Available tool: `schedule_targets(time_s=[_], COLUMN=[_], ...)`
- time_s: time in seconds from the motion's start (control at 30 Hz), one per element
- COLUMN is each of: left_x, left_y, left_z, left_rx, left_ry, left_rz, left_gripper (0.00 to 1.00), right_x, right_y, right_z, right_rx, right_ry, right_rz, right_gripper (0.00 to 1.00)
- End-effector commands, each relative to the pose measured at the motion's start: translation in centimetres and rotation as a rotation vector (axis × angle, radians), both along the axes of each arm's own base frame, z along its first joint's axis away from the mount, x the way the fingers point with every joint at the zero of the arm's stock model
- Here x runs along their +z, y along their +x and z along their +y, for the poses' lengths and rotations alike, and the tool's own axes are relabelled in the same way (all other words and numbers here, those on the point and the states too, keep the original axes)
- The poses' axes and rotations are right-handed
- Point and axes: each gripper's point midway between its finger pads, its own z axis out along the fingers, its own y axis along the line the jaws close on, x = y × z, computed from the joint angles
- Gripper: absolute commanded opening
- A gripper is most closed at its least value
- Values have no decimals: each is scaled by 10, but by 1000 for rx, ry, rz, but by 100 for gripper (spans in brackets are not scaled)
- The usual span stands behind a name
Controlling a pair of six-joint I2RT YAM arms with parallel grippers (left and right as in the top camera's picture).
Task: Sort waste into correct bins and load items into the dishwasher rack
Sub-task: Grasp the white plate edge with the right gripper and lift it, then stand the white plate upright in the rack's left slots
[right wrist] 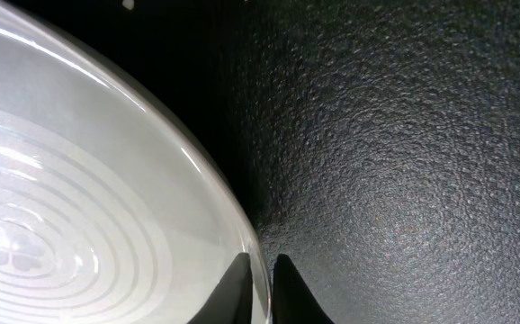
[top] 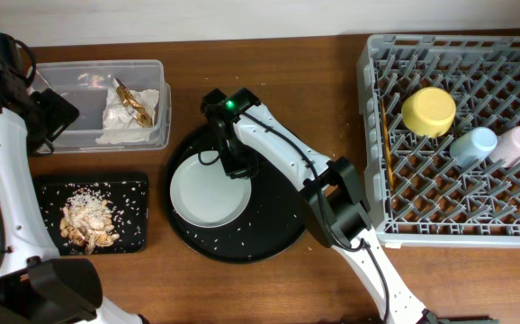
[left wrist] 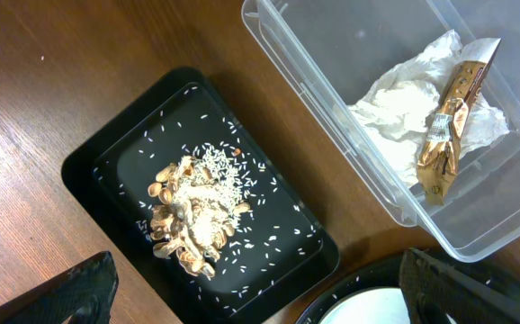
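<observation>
The right gripper lifts the plate [top: 208, 191] outward next. Then it lowers the plate onto the rack's empty far corner beyond the yellow bowl.
The round grey plate [top: 208, 191] lies on the round black speckled tray [top: 269, 238]. My right gripper [top: 239, 167] is shut on the plate's right rim; the wrist view shows the rim [right wrist: 80, 207] pinched between the fingertips [right wrist: 260, 281]. My left gripper [left wrist: 273, 292] is open and empty, above the small black tray [left wrist: 107, 171] that holds tan food scraps [left wrist: 192, 216] and rice. The clear tub [left wrist: 332, 90] holds the crumpled white napkin [left wrist: 404, 99]. The rack [top: 372, 135] holds the yellow bowl [top: 428, 111], blue cup [top: 472, 146], pink cup [top: 516, 144] and chopsticks [top: 388, 144].
A gold wrapper [left wrist: 449, 126] lies on the napkin in the tub. Rice grains are scattered on the round tray around the plate. The tub [top: 71, 72] and small black tray [top: 134, 229] sit at the table's left, the rack at the right.
</observation>
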Motion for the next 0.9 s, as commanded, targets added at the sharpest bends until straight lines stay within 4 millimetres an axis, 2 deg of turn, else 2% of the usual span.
schedule_targets(time_s=[0.0, 0.07, 0.13, 0.17, 0.27, 0.3, 0.33, 0.4, 0.43, 0.47, 0.5, 0.53, 0.57, 0.6, 0.63, 0.7, 0.8, 0.87], left_x=[2, 1, 2, 1, 2, 2, 2, 2, 2, 2, 2, 2, 2, 2, 1, 2, 2, 1], left_y=[0, 0, 0, 0, 0, 0, 0, 0, 0, 0, 0, 0, 0, 0, 0, 0, 0, 0], left_z=[2, 2, 2, 2, 2, 2, 2, 2, 2, 2, 2, 2, 2, 2, 2, 2, 2, 2], left_rx=[14, 14, 14, 14, 14, 14, 14, 14, 14, 14, 14, 14, 14, 14, 14, 14, 14, 14], left_ry=[6, 6, 6, 6, 6, 6, 6, 6, 6, 6, 6, 6, 6, 6, 6, 6, 6, 6], left_rz=[-5, -4, -5, -4, -5, -5, -5, -5, -5, -5, -5, -5, -5, -5, -4, -5, -5, -4], left_gripper=[99, 99, 99, 99, 99, 99, 99, 100, 99, 99, 99, 99, 99, 99, 99, 99, 99, 99], right_x=[-6, -14, -19, -18, 2, 14, 39, 95, 132, 166, 184, 208, 222, 231, 238, 246, 250, 245], right_y=[-3, -4, -7, -7, 2, 8, 22, 58, 77, 92, 102, 111, 116, 119, 120, 127, 132, 132], right_z=[1, 1, -1, -1, -8, -13, -24, -62, -78, -108, -140, -188, -226, -260, -308, -368, -421, -436], right_rx=[0, 0, 0, 0, -21, -36, -71, -149, -147, -193, -242, -313, -371, -423, -496, -622, -739, -766], right_ry=[-11, -12, -21, -21, -12, -7, 12, 35, 109, 115, 60, -38, -128, -214, -331, -391, -410, -422], right_rz=[10, 12, 23, 23, 11, 4, -21, -141, -231, -326, -397, -488, -547, -585, -614, -659, -704, -698], right_gripper=[14, 17, 4, 4, 4, 4, 4, 4, 4, 4, 4, 4, 4, 4, 4, 4, 4, 4])
